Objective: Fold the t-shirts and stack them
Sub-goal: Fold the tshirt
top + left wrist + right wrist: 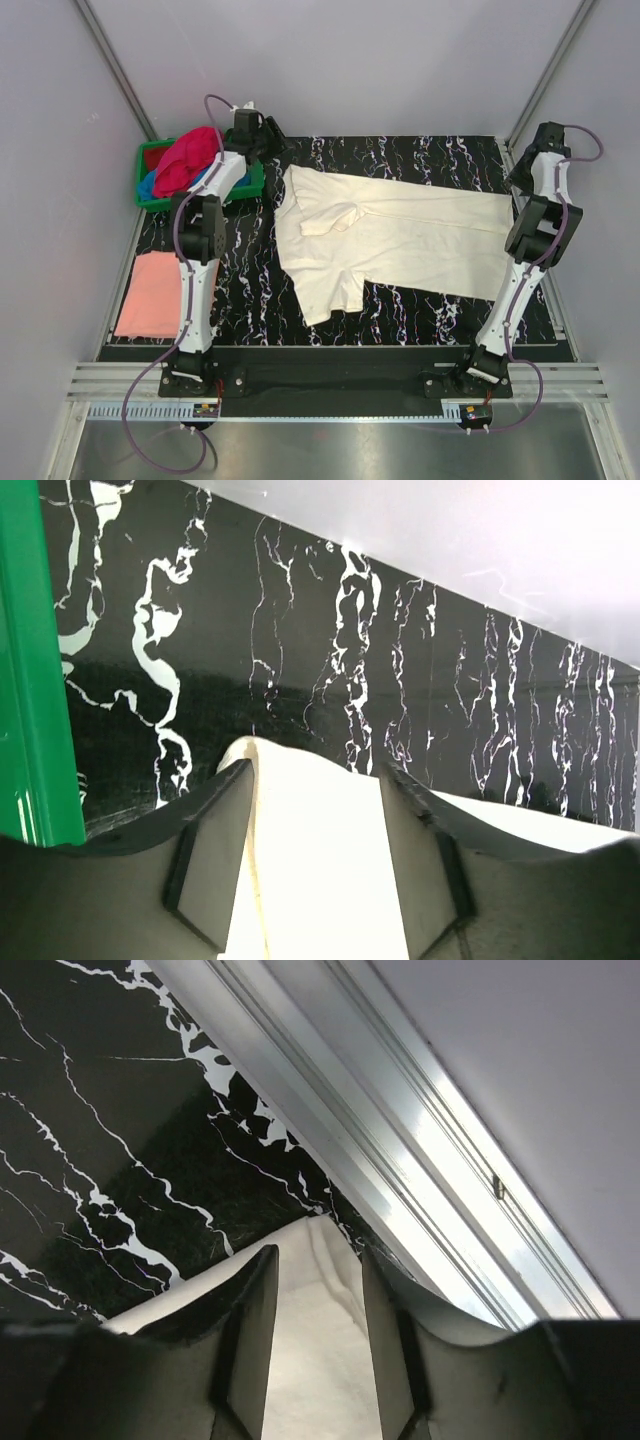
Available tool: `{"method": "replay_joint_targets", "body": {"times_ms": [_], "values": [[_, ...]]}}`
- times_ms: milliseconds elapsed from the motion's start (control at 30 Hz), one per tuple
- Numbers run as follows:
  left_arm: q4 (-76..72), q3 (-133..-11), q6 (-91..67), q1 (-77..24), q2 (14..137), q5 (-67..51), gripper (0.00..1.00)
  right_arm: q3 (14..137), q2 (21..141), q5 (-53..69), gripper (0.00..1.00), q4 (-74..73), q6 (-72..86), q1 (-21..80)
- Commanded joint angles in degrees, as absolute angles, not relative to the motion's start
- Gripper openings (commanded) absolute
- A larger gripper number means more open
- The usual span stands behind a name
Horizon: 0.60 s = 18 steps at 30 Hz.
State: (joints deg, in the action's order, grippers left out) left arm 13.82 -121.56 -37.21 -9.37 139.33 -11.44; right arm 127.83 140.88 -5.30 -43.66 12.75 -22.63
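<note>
The cream flap's near corner [306, 230] is below and back from my left gripper, so the gripper needs to move back and right in the top view, down onto it next.
A large cream t-shirt [390, 235] lies spread sideways on the black marbled table [420, 155], folded partly over itself. My left gripper [272, 140] hovers at the shirt's far-left corner beside the crate. In the left wrist view this gripper [318, 770] is open, with cream cloth [320, 850] lying between the fingers. My right gripper [522, 178] is over the shirt's right end. The right wrist view shows it [320, 1255] open as well, with a cloth corner [315, 1340] in the gap. A salmon-pink t-shirt [150, 293] lies folded at the near left.
A green crate [145, 200] at the far left holds a magenta-red t-shirt [190, 155] and a blue one [150, 185]; its wall [40, 680] stands just left of my left fingers. An aluminium rail [400, 1160] and the white wall border the table's right edge.
</note>
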Motion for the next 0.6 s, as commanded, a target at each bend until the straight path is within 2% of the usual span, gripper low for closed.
{"method": "replay_joint_targets", "body": {"times_ms": [0, 100, 133, 300, 567], "values": [[14.06, -122.53, -34.98, -9.14, 135.27, -10.9, 0.59, 131.31, 137.47, -10.89, 0.47, -47.98, 12.57, -22.68], [14.33, -114.63, -35.33, -9.58, 127.82, -12.03, 0.58, 124.73, 131.06, -14.76, 0.59, -48.17, 14.06, -22.76], [14.24, -111.04, -35.42, -9.84, 126.84, -12.56, 0.57, 121.24, 130.0, -14.59, 0.6, -47.82, 14.76, -22.85], [15.03, -102.41, -34.46, -12.48, 121.48, -15.9, 0.54, 111.03, 124.2, -11.52, 0.6, -45.71, 17.93, -22.85], [13.62, -91.14, -34.19, -13.89, 115.93, -22.06, 0.54, 92.56, 114.79, -5.46, 0.52, -35.87, 16.7, -23.03]]}}
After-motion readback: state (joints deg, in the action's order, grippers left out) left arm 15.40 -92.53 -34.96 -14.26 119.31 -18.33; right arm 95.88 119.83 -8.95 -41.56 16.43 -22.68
